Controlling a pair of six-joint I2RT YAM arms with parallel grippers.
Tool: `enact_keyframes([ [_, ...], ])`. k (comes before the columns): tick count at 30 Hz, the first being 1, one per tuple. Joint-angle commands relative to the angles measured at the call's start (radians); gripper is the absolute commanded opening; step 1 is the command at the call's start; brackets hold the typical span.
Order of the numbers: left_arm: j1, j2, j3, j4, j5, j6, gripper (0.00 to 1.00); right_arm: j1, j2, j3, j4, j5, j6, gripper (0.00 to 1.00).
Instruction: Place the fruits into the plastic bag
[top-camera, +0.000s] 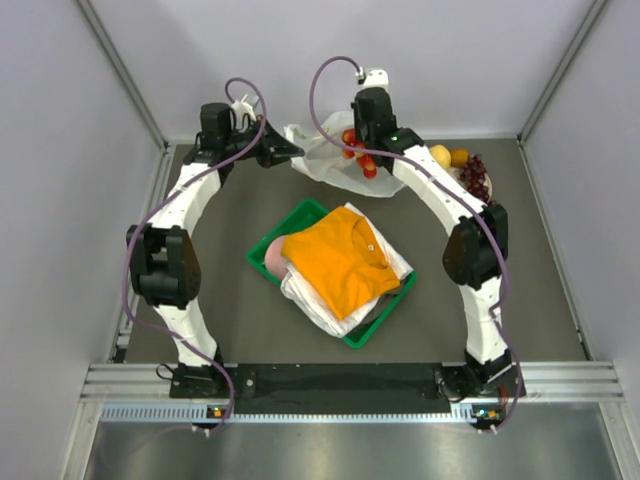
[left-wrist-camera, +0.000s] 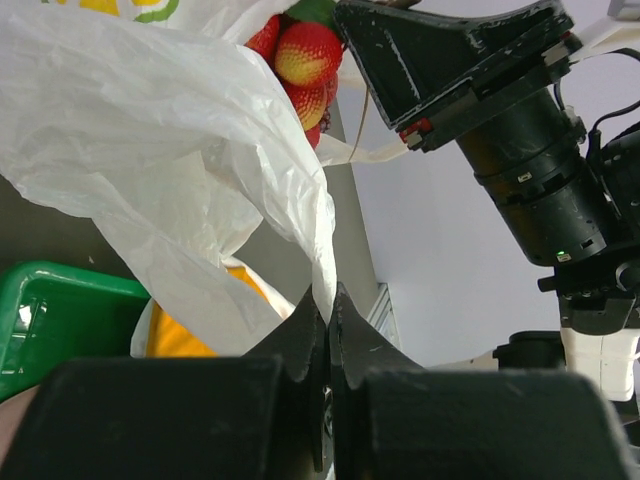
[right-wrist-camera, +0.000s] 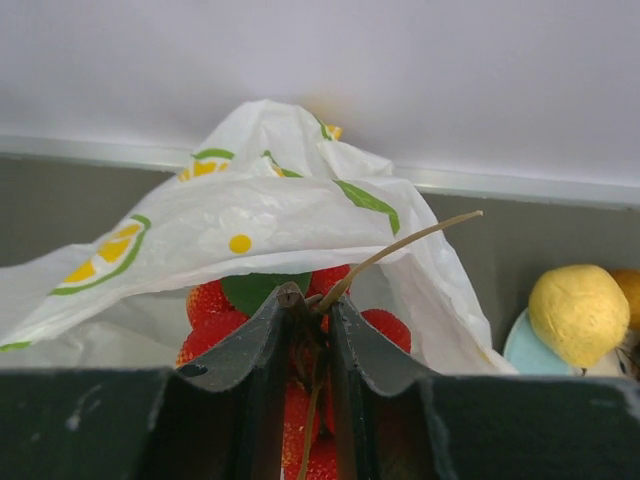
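Next, my right gripper moves down and to the left in the top view to free the strawberries' stem in the bag's opening. That opening lies below it on that side.
The white plastic bag (top-camera: 325, 160) with citrus prints lies at the back of the table. My left gripper (left-wrist-camera: 328, 300) is shut on the bag's (left-wrist-camera: 150, 150) edge and holds it up. My right gripper (right-wrist-camera: 313, 300) is shut on the stem (right-wrist-camera: 420, 240) of a red strawberry bunch (right-wrist-camera: 205, 300), which hangs at the bag's (right-wrist-camera: 260, 220) mouth under its raised flap. The strawberries (top-camera: 358, 150) also show from above. A yellow pear-like fruit (top-camera: 440, 155), a small orange (top-camera: 459, 157) and dark grapes (top-camera: 476, 177) sit to the right of the bag.
A green tray (top-camera: 262, 250) in the middle of the table holds folded orange (top-camera: 335, 260) and white clothes and a pink rounded item (top-camera: 275, 260). The pear (right-wrist-camera: 578, 312) rests on a pale plate (right-wrist-camera: 520, 345). Walls stand close behind the bag.
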Motion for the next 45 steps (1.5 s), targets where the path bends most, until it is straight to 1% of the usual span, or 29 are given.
enact_keyframes([
  [1, -0.016, -0.056, 0.006, 0.05, 0.029, -0.007, 0.0, 0.006, 0.005, 0.02, 0.173, -0.051, 0.046, 0.0],
  [4, -0.024, -0.049, 0.016, 0.051, 0.041, -0.007, 0.0, 0.013, 0.029, 0.023, 0.19, -0.093, 0.06, 0.0],
  [8, -0.035, -0.043, 0.023, 0.074, 0.056, -0.027, 0.0, 0.026, 0.063, 0.023, 0.17, -0.142, 0.066, 0.0],
  [11, -0.038, -0.041, 0.017, 0.134, 0.067, -0.078, 0.0, 0.031, 0.086, 0.001, 0.133, -0.174, 0.071, 0.0],
  [13, -0.04, -0.038, 0.013, 0.207, 0.076, -0.113, 0.0, 0.033, 0.091, -0.031, 0.112, -0.189, 0.08, 0.0],
  [17, -0.041, -0.039, 0.007, 0.289, 0.084, -0.19, 0.0, 0.036, 0.086, -0.087, 0.095, -0.225, 0.079, 0.0],
  [20, -0.043, -0.036, 0.0, 0.321, 0.09, -0.214, 0.0, 0.036, 0.094, -0.108, 0.079, -0.254, 0.079, 0.0],
  [25, -0.043, -0.039, -0.015, 0.332, 0.089, -0.224, 0.0, 0.042, 0.106, -0.109, 0.042, -0.278, 0.073, 0.0],
  [30, -0.04, -0.039, -0.016, 0.277, 0.067, -0.198, 0.0, 0.04, 0.1, -0.114, 0.019, -0.248, 0.073, 0.0],
  [31, -0.038, -0.039, -0.017, 0.257, 0.064, -0.195, 0.0, 0.042, 0.097, -0.111, 0.016, -0.243, 0.071, 0.04],
  [33, -0.036, -0.038, -0.015, 0.235, 0.053, -0.182, 0.0, 0.04, 0.094, -0.106, 0.013, -0.238, 0.071, 0.16],
  [34, -0.035, -0.038, -0.016, 0.219, 0.052, -0.178, 0.0, 0.042, 0.089, -0.106, 0.01, -0.241, 0.074, 0.25],
  [37, -0.029, -0.036, -0.017, 0.188, 0.041, -0.161, 0.0, 0.042, 0.076, -0.106, 0.007, -0.252, 0.074, 0.4],
  [45, -0.02, -0.033, -0.018, 0.151, 0.032, -0.136, 0.0, 0.042, 0.028, -0.127, -0.014, -0.28, 0.03, 0.59],
])
